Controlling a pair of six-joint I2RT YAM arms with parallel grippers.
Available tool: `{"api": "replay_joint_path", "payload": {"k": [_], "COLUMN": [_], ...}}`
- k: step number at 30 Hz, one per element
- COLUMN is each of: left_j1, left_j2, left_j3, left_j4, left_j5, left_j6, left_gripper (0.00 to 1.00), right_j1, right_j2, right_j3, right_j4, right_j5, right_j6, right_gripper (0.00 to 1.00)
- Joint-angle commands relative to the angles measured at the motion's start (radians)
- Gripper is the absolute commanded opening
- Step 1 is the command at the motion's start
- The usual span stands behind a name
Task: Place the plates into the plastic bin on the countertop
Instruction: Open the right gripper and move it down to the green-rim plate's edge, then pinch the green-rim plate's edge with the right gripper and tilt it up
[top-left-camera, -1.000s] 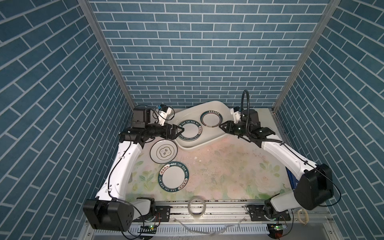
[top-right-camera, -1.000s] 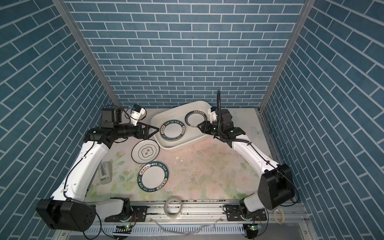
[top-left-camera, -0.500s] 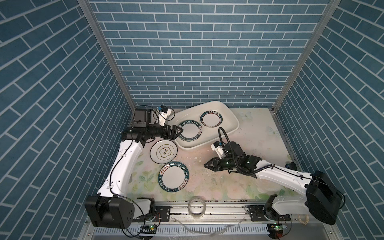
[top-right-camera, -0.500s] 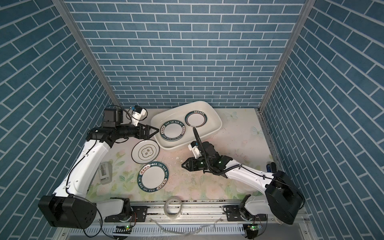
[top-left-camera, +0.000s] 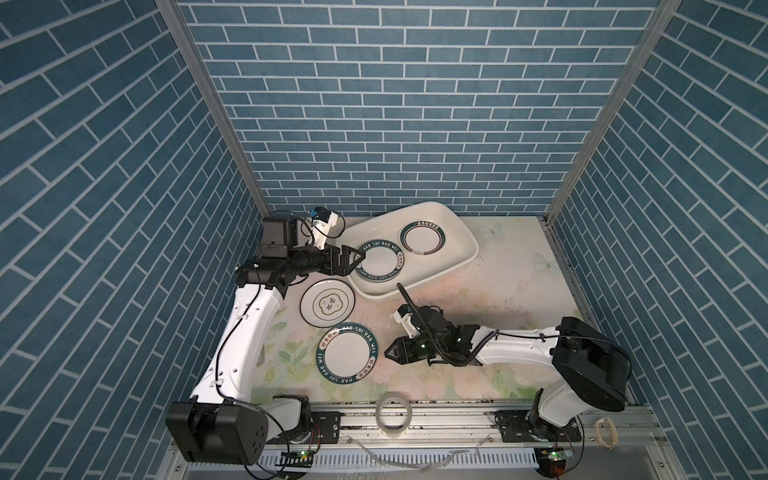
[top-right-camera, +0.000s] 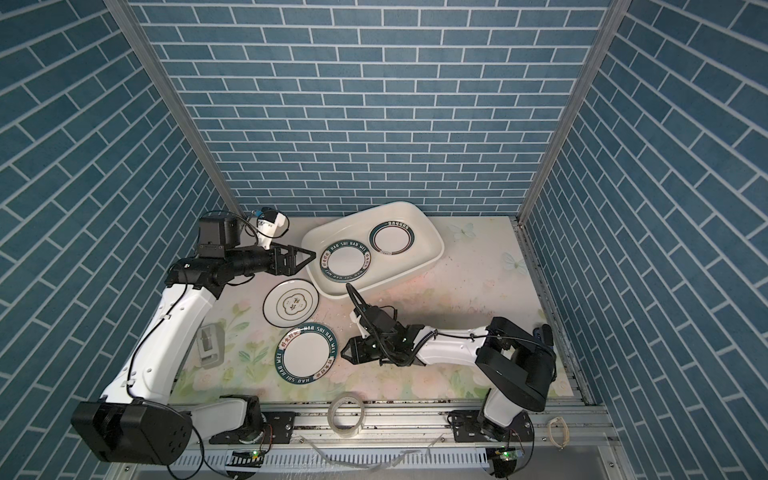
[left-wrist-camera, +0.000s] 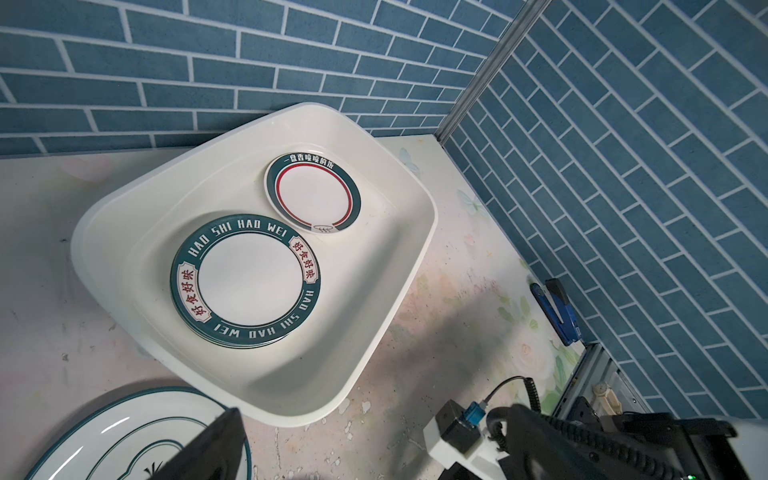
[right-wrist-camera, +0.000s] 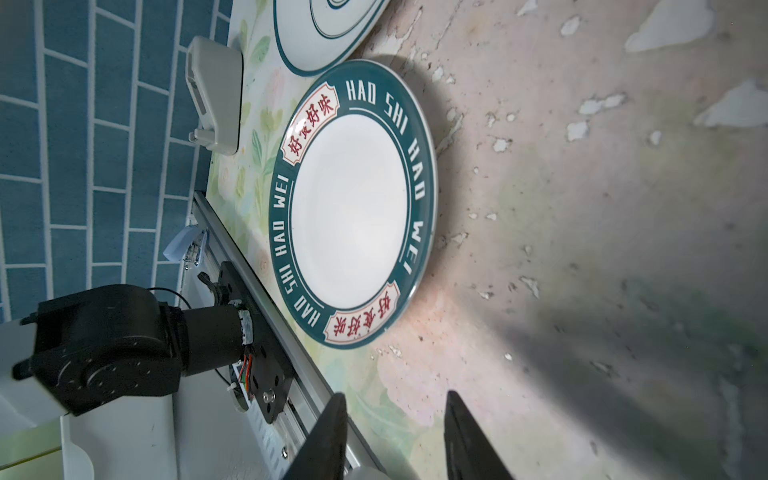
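Note:
My right gripper goes next low across the bare countertop onto the loose lettered plate's rim, just beyond its open fingers.
The white plastic bin (top-left-camera: 455, 232) stands at the back of the flowered countertop (top-left-camera: 478, 299). In it lie a green lettered plate (top-left-camera: 379, 259) on top of a small stack (left-wrist-camera: 248, 282) and a red-ringed plate (top-left-camera: 422, 237). On the countertop lie a flower-emblem plate (top-left-camera: 328, 306) and another green lettered plate (top-left-camera: 348, 353). My left gripper (top-left-camera: 359, 258) is open and empty over the bin's left rim. My right gripper (top-left-camera: 388, 353) is low, just right of the loose lettered plate (right-wrist-camera: 351, 203). It is open, with bare countertop between its fingers (right-wrist-camera: 328, 436).
A clear tape roll (top-left-camera: 392, 415) sits on the front rail. A grey box (top-right-camera: 208, 340) lies by the left wall and a blue stapler (left-wrist-camera: 557, 311) by the right wall. A rubber band (top-left-camera: 604, 432) lies at the front right.
My right arm has swung from above the bin down to the front, beside the loose lettered plate, and its jaws have widened a little. The left arm has hardly moved.

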Motion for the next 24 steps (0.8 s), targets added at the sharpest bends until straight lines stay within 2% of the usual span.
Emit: {"api": "replay_joint_path", "payload": {"k": [1,11,24], "left_j1": [0.005,0.005,0.005], "left_j2": [-0.033,-0.074,-0.082], "left_j3": [0.015,-0.009,-0.019], "left_j4": [0.03,0.058,0.073], "left_j5": [0.06,0.079,0.099], "left_j6": [-0.022,-0.034,-0.047], "left_gripper": [1.0,1.0,1.0], "right_j1": [0.021,0.028,0.032], "right_j2": [0.042,0.17,0.256], "right_j3": [0.031,0.08,0.139], "right_j4": [0.053,0.072,0.098], "right_j5": [0.053,0.094,0.059], "right_j6": [0.022,0.016,0.017], "right_gripper": [0.39,0.39,0.38]}}
